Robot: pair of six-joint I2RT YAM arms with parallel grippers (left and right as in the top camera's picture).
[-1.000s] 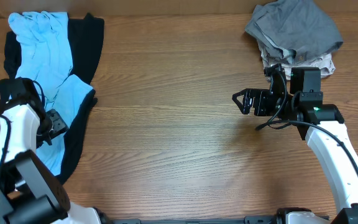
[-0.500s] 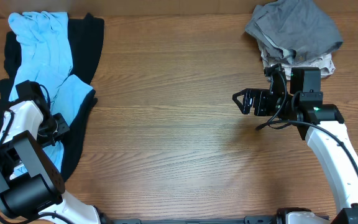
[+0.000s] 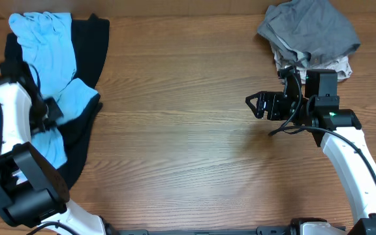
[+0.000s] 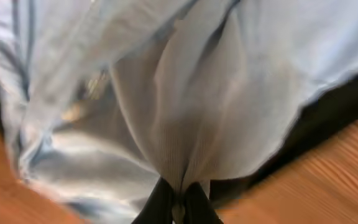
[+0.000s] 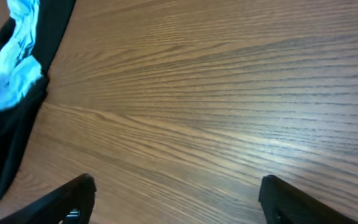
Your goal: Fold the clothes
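My left gripper holds the shirt's pinched bunch, and the shirt lies crumpled on the black garment (image 3: 93, 46). I should raise the bunch next, then move outward over the shirt before releasing.
The light-blue T-shirt (image 3: 44, 46) lies crumpled on a larger black garment (image 3: 93, 46) at the table's far left. My left gripper (image 3: 47, 109) is at the shirt's lower part. In the left wrist view it (image 4: 179, 210) is shut on a pinched bunch of the light-blue T-shirt (image 4: 185, 112), and the fabric drapes away from the fingertips (image 4: 161, 202). My right gripper (image 3: 256, 104) hovers right of centre, open. Only bare wood shows between its fingers (image 5: 67, 200) in the right wrist view. The blue T-shirt (image 5: 14, 74) and the black garment (image 5: 8, 134) appear at that view's left edge.
A grey garment (image 3: 309, 29) lies heaped on a beige one (image 3: 335, 66) at the back right, just behind the right arm. The wooden table (image 3: 175, 130) stretches between the two piles.
My left gripper has shut on the light-blue T-shirt and moved toward the far side, pulling the fabric with it. The right arm has stayed where it was.
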